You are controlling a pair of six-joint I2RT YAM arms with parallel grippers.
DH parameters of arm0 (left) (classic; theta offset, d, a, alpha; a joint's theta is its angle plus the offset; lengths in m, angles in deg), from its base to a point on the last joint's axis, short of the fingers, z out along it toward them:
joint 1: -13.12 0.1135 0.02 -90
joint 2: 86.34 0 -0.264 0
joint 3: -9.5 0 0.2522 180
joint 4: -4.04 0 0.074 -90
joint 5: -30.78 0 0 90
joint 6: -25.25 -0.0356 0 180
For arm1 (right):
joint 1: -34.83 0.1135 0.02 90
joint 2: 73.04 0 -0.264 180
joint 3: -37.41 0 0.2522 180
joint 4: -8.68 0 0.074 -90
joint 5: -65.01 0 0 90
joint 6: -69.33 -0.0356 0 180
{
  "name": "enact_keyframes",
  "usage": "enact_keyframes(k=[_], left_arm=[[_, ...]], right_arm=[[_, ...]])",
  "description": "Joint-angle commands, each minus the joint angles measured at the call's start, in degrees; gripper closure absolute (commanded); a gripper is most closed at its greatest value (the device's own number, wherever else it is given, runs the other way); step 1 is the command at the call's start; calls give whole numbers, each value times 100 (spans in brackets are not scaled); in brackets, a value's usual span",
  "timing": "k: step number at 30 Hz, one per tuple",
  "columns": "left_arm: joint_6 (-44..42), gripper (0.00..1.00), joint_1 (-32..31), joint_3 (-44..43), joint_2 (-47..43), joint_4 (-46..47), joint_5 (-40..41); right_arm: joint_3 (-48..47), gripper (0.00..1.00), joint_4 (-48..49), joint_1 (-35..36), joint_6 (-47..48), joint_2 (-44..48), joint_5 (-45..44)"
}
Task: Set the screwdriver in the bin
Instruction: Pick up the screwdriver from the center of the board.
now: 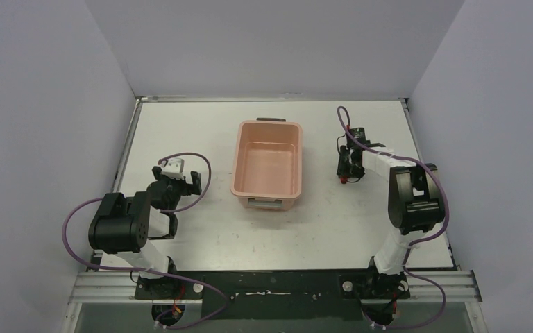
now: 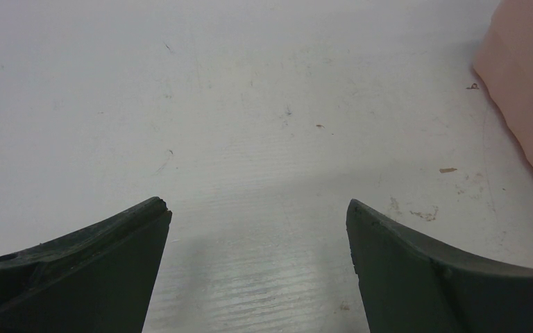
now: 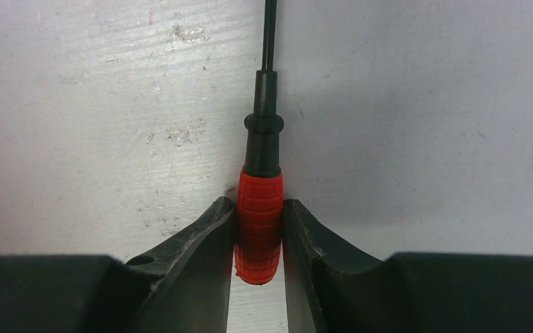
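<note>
My right gripper will go up, left in the top view, then down to release on the bin's bottom, which the bin's sides enclose.
The salmon-pink bin (image 1: 267, 166) stands mid-table, empty, its dark handle at the far short end. My right gripper (image 1: 350, 176) is low over the table to the right of the bin. In the right wrist view its jaws are shut on the red handle of the screwdriver (image 3: 259, 222). The thin black shaft runs straight away from the fingers across the table. A bit of red shows at the fingertips in the top view. My left gripper (image 1: 196, 182) is open and empty over the table left of the bin. The bin's side (image 2: 527, 83) shows at the right edge of the left wrist view.
White table with grey walls on three sides. A raised edge runs along the table's far side (image 1: 271, 99). Purple cables loop from both arms.
</note>
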Motion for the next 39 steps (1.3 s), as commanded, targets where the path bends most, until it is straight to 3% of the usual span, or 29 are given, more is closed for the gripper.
enact_keyframes(k=[1,9,28,39], left_arm=[[-16,3,-9,-75,-45,244,-32],[-20,3,-9,-71,-49,244,-33],[-21,3,-8,-76,-52,239,-33],[-20,3,-9,-75,-51,248,-33]], right_arm=[[-139,86,-107,-32,-9,286,-412],[-440,87,-528,-34,45,686,-570],[-1676,89,-1586,-35,226,2747,-471],[-1957,89,-1903,43,47,2968,156]])
